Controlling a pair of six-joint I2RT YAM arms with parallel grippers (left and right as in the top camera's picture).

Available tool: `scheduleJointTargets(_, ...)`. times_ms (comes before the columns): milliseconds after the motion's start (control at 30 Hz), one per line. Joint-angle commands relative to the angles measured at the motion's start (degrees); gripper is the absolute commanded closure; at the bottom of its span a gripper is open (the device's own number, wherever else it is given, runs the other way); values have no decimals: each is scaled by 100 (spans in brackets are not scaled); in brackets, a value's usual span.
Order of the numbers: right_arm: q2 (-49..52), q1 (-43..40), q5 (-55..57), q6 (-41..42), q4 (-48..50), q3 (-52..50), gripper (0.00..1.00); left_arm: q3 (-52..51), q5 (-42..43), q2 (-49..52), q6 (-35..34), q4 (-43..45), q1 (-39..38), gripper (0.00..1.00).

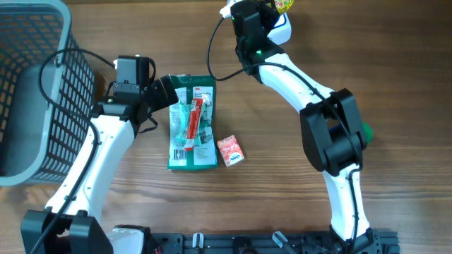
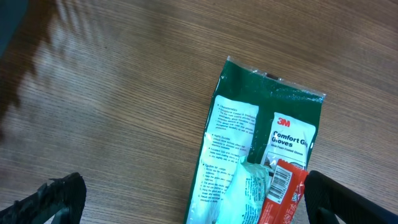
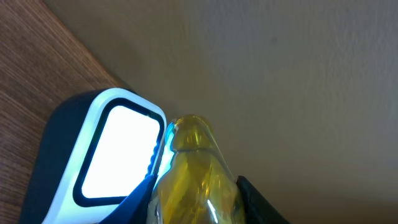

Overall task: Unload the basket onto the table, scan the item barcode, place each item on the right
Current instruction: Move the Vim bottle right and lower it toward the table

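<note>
I need to move my right gripper back from the scanner [image 1: 282, 29] next, to the right in the overhead view. Then I need to move it down onto the empty table beyond the green object.
In the right wrist view my right gripper [image 3: 198, 208] is shut on a clear yellow bottle-shaped item [image 3: 194, 168], one finger on each side. The item's top stands right beside the lit white window of the scanner [image 3: 106, 155]. No barcode shows on it. Overhead, the item [image 1: 284, 5] and scanner [image 1: 282, 29] are at the table's far edge, under my right gripper [image 1: 272, 13]. My left gripper [image 2: 199, 202] is open above the table, its fingers [image 2: 59, 199] wide apart over a green glove pack [image 2: 261, 149] and a red packet [image 2: 283, 193] with a barcode.
A grey plastic basket [image 1: 35, 92] stands at the left edge. The green glove pack [image 1: 192, 123] lies mid-table with the red packet [image 1: 193, 118] on it, and a small red carton [image 1: 230, 151] to its right. A green object [image 1: 366, 132] peeks out behind the right arm.
</note>
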Motion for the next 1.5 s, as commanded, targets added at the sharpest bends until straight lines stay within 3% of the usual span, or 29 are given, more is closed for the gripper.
scheduleJointTargets(0, -52, -13, 560, 291, 289, 81, 67, 63, -33, -39, 48, 4, 11, 0)
scheduleJointTargets(200, -1176, -13, 337, 1141, -470, 81, 69, 63, -31, -39, 48, 4, 11, 0)
scheduleJointTargets(433, -2708, -201, -870, 3689, -3543, 81, 69, 63, -33, -39, 48, 4, 11, 0)
scheduleJointTargets(533, -3045, -629, -1884, 5023, -5145, 81, 70, 63, -33, -39, 48, 4, 11, 0)
scheduleJointTargets(633, -3040, -1226, -2844, 5737, -6212, 15, 68, 63, -31, -39, 48, 7, 11, 0)
scheduleJointTargets(867, -3036, -2326, -3379, 5836, -6262, -951, 66, 63, -31, -39, 48, 4, 11, 0)
scheduleJointTargets(1200, -3034, -2787, -3412, 5836, -5455, -2170, 57, 63, -33, -39, 48, 4, 11, 0)
scheduleJointTargets(1267, -3034, -2787, -3412, 5836, -5239, -2337, 52, 63, -31, -39, 48, 4, 11, 0)
scheduleJointTargets(1300, -3034, -2787, -3412, 5838, -5219, -2356, 44, 63, -33, -39, 48, 4, 11, 0)
scheduleJointTargets(1367, -3034, -2787, -3412, 5836, -5219, -2358, 4, 63, -33, -39, 48, 4, 11, 0)
scheduleJointTargets(1467, -3034, -2787, -3412, 5836, -5219, -2358, 0, 63, -31, -39, 48, 7, 11, 0)
